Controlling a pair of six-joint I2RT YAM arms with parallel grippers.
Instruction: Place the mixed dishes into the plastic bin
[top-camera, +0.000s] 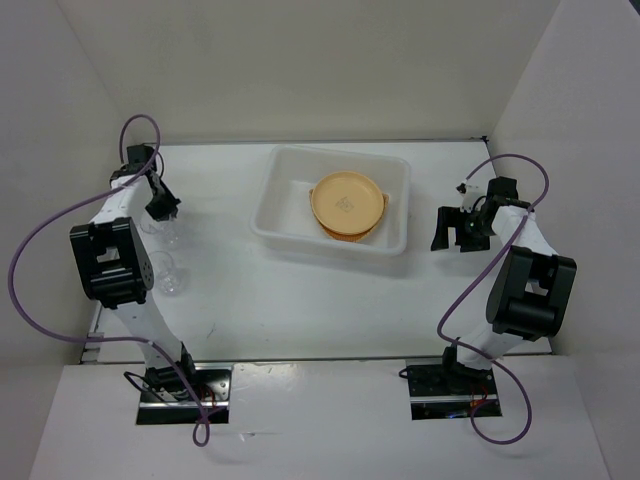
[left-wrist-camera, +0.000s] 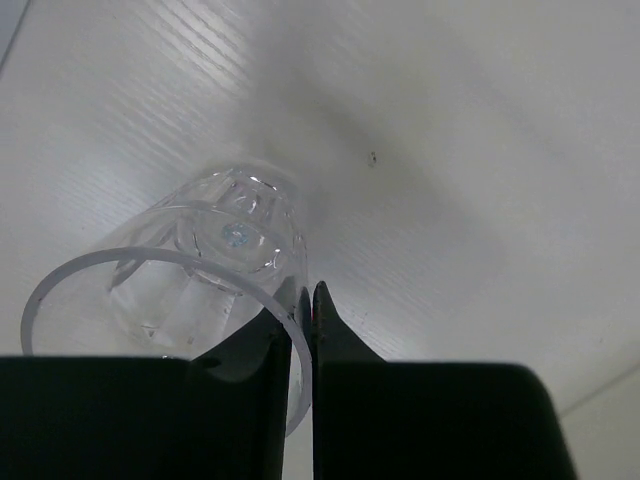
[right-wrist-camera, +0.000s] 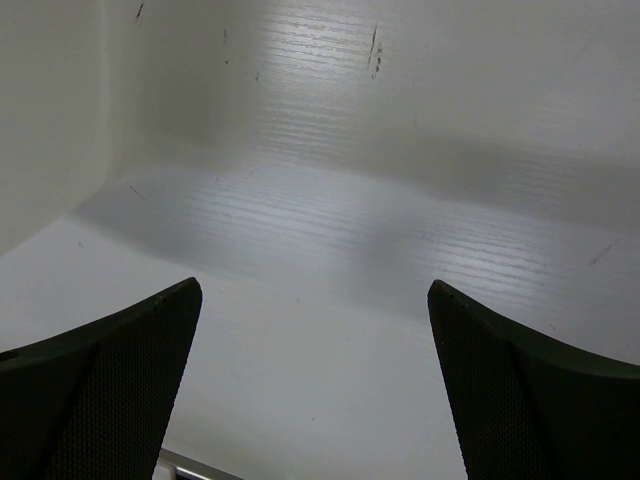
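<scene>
The bottom of the bin is empty beside the stacked plates, so my left gripper should lift the clear plastic cup over the side of the bin next and lower it there.
The plastic bin (top-camera: 290, 163) stands at the back middle of the table and holds a stack of orange-tan plates (top-camera: 347, 203). My left gripper (top-camera: 163, 208) is at the left side of the table, shut on the rim of a clear plastic cup (top-camera: 165, 235). In the left wrist view the fingertips (left-wrist-camera: 308, 295) pinch the wall of that cup (left-wrist-camera: 200, 260), one finger inside it and one outside. A second clear cup (top-camera: 170, 275) stands nearer to me. My right gripper (top-camera: 455, 230) is open and empty just right of the bin, its jaws wide apart (right-wrist-camera: 315, 290).
White walls enclose the table at the back, left and right. The bin's outer wall (right-wrist-camera: 50, 120) shows at the left of the right wrist view. The left arm's elbow (top-camera: 110, 262) hangs beside the second cup.
</scene>
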